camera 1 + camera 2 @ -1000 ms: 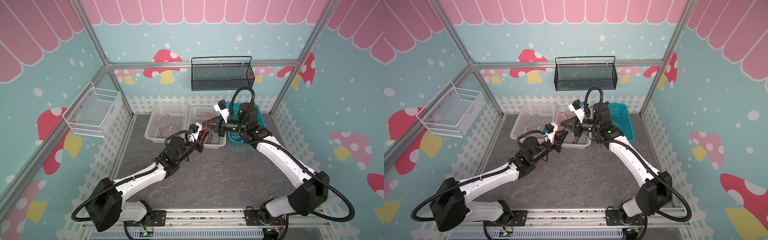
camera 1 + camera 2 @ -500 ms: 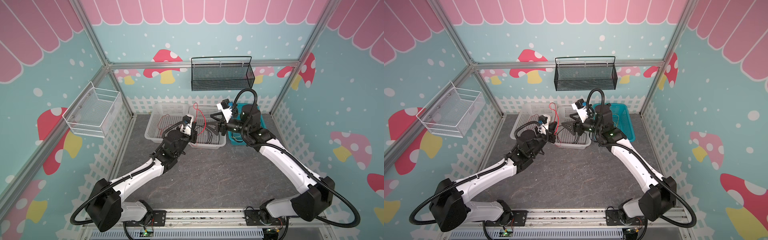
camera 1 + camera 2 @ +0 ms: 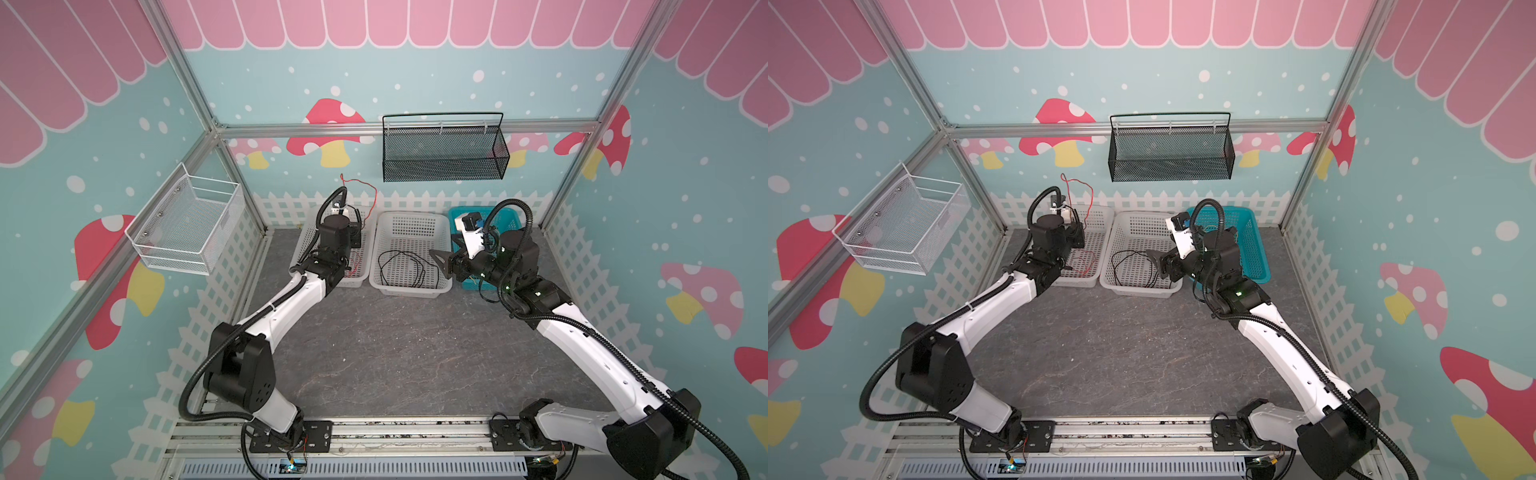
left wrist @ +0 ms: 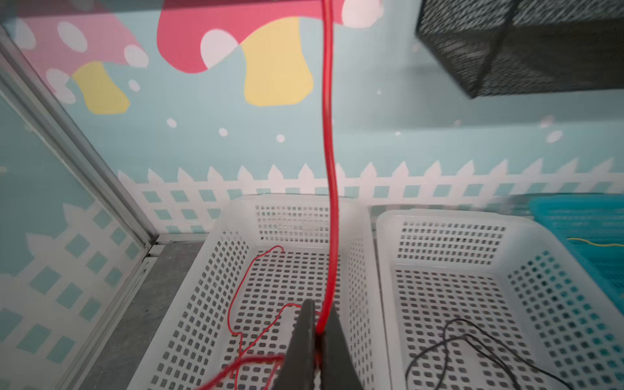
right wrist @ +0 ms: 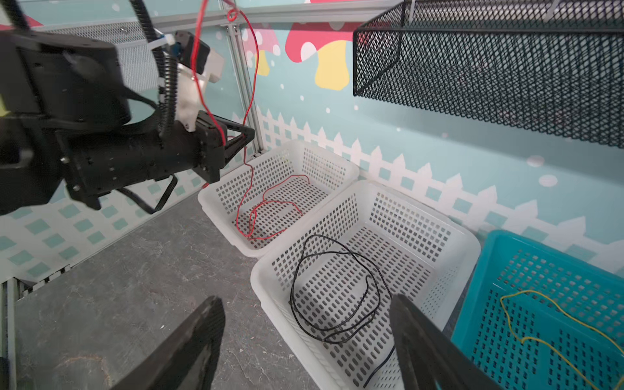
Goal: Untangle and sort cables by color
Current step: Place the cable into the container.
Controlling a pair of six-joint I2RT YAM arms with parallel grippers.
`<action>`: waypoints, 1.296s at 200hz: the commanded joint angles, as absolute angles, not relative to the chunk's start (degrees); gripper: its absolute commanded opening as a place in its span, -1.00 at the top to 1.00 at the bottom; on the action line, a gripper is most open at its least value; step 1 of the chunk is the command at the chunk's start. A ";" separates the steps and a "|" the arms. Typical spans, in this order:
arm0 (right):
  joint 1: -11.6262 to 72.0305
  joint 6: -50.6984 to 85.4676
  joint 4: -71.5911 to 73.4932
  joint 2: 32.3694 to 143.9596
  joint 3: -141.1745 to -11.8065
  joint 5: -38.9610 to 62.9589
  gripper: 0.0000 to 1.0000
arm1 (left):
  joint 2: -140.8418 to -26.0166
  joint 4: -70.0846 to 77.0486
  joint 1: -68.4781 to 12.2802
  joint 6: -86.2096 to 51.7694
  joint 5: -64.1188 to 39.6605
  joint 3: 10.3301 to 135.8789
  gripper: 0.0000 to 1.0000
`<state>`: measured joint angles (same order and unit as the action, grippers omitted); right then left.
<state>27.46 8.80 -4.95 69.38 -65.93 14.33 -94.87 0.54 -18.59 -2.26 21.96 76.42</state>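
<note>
My left gripper holds the loop above the white basket of red cable, so next it will tilt down and lower into that basket to release the loop.
My left gripper [image 4: 319, 320] is shut on a red cable [image 4: 329, 135] above the left white basket [image 3: 353, 284]. That cable rises past the gripper and loops in the air [image 3: 372, 193]. More red cable [image 5: 270, 209] lies on this basket's floor. A black cable [image 3: 405, 268] lies coiled in the middle white basket [image 3: 409, 291]. My right gripper [image 3: 442, 249] hangs open and holds nothing by that basket's front right corner; in the right wrist view its jaws [image 5: 305, 300] stand wide apart. A yellow cable [image 5: 540, 337] lies in the teal basket [image 3: 511, 216].
A black mesh basket [image 3: 444, 153] hangs on the rear wall above the baskets. A white wire basket [image 3: 187, 228] hangs on the left wall. The three floor baskets stand side by side against the back fence on the grey floor [image 3: 395, 353].
My right gripper has opened and drawn back to the right; the black cable now lies in the middle basket. My left gripper has carried the red cable left, over the left basket.
</note>
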 commanded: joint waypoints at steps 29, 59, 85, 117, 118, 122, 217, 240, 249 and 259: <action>27.53 8.09 -4.31 68.11 -63.49 12.16 -0.61 | -111.96 -22.61 -15.28 -7.49 22.49 94.12 1.00; 27.54 7.78 -4.39 68.87 -62.39 10.04 -0.62 | -119.52 -29.51 -13.37 -9.53 20.52 100.63 1.00; 27.60 7.40 -4.31 69.62 -61.70 9.48 -0.62 | -125.94 -36.55 -11.59 -11.16 15.77 106.96 0.98; 27.57 7.13 -4.39 70.25 -61.12 8.89 -0.63 | -130.09 -40.79 -11.25 -10.66 16.00 111.24 0.38; 27.58 7.12 -4.39 70.28 -61.10 8.88 -0.62 | -130.13 -40.79 -11.25 -10.69 16.00 111.26 0.37; 27.56 7.04 -4.46 70.29 -61.09 8.88 -0.62 | -130.27 -40.66 -11.25 -10.72 16.00 111.31 0.32; 27.47 6.11 -4.51 68.30 -58.89 6.89 -0.64 | -125.67 -42.11 -10.72 -9.53 14.14 111.42 -0.99; 27.45 5.68 -4.50 67.94 -58.47 6.08 -0.64 | -122.53 -42.23 -10.72 -8.72 14.50 109.96 -0.99; 27.47 5.47 -4.48 67.82 -58.29 5.72 -0.64 | -121.19 -42.21 -10.72 -8.54 14.76 109.18 -0.99; 27.41 5.30 -4.48 67.63 -58.18 4.90 -0.65 | -119.81 -42.17 -10.72 -8.29 14.47 108.28 -0.99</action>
<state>27.46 6.83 -4.95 69.10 -59.27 6.87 -125.43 -41.17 -10.98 -9.63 14.76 109.73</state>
